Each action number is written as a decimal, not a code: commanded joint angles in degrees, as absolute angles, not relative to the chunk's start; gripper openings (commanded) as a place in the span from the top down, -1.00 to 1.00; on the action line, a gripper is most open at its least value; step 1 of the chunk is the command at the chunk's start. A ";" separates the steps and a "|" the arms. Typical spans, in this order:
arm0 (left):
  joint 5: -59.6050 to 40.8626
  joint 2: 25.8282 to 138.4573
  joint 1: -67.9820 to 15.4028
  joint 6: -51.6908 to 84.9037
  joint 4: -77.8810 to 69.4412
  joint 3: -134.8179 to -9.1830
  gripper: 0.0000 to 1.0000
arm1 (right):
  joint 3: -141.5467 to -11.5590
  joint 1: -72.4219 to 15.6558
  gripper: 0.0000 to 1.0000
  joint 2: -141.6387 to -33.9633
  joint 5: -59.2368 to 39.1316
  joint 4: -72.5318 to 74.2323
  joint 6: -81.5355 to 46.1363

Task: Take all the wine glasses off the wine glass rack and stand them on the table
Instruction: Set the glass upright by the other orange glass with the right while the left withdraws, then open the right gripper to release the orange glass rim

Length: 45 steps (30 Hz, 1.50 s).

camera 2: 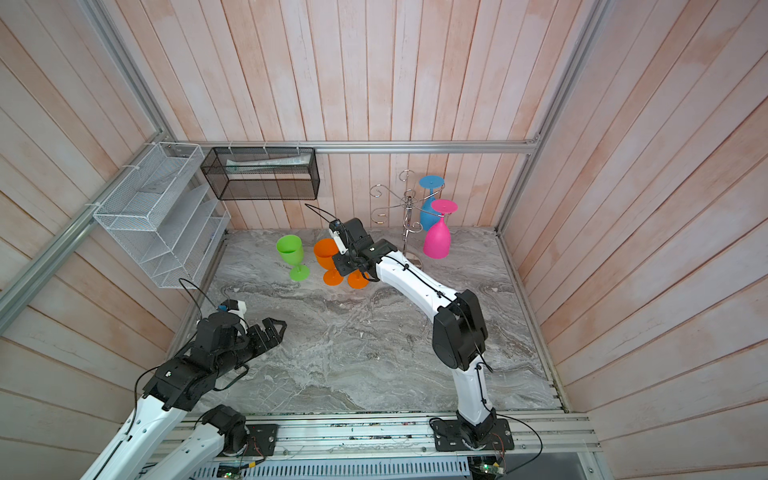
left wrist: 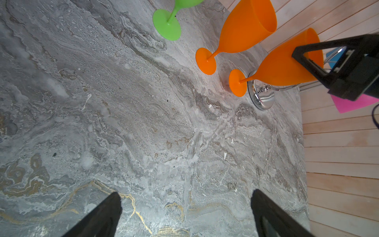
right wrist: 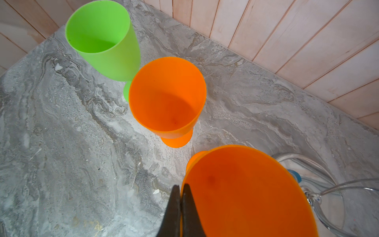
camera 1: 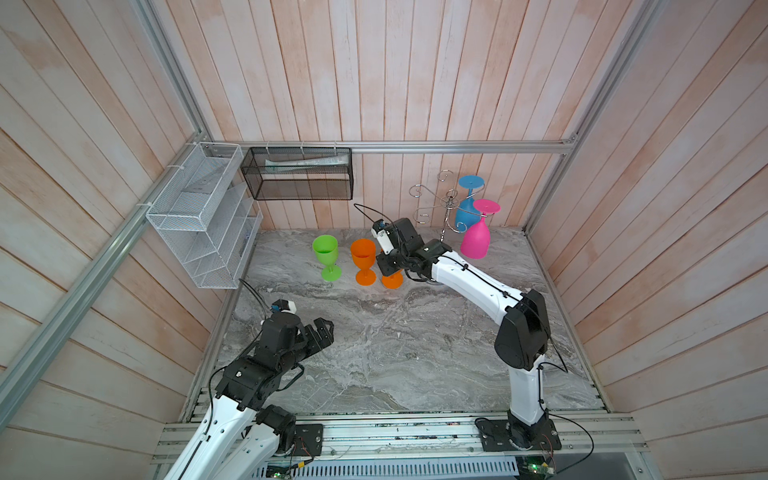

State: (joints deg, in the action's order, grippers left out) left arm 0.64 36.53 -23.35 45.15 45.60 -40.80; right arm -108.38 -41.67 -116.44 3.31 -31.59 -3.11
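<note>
I next need to move my right gripper down toward the rack (camera 1: 446, 205), clear of the second orange glass, and release its orange glass's rim, since the marble beside the mirrored base is below.
The chrome wine glass rack (camera 1: 446, 205) (camera 2: 409, 203) stands at the back right. A blue wine glass (camera 1: 467, 212) and a pink one (camera 1: 478, 237) hang upside down from its arms. My right gripper (right wrist: 181, 188) is shut on the rim of an orange wine glass (right wrist: 246, 195), one finger inside the bowl and one outside. That glass is upright, and its foot (camera 1: 392, 280) is low beside the rack's mirrored base (left wrist: 262, 98); I cannot tell if it touches the table. Well in front and to the left, my left gripper (camera 1: 326, 330) (left wrist: 185, 197) hangs open and empty over the marble.
A green glass (camera 1: 326, 253) and a second orange glass (camera 1: 363, 257) stand upright just left of the held one. A white mesh basket (camera 1: 199, 216) and a black mesh basket (camera 1: 299, 174) hang on the walls at the back left. Wooden walls close in the marble table (camera 1: 395, 353).
</note>
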 commanded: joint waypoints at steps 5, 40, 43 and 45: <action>0.31 36.35 -23.27 43.84 44.17 -41.36 -1.00 | -111.03 -39.78 1.00 -119.81 2.48 -29.38 -1.10; 1.06 36.30 -23.29 42.82 43.99 -42.98 -1.00 | -110.35 -39.46 0.00 -117.92 2.79 -30.19 1.14; 1.09 36.32 -23.25 42.71 43.92 -43.15 -1.00 | -110.22 -40.15 -0.14 -116.87 3.21 -30.34 1.40; 1.05 36.26 -23.27 42.47 43.80 -43.24 -1.00 | -110.12 -40.84 -0.22 -115.92 3.90 -30.32 1.55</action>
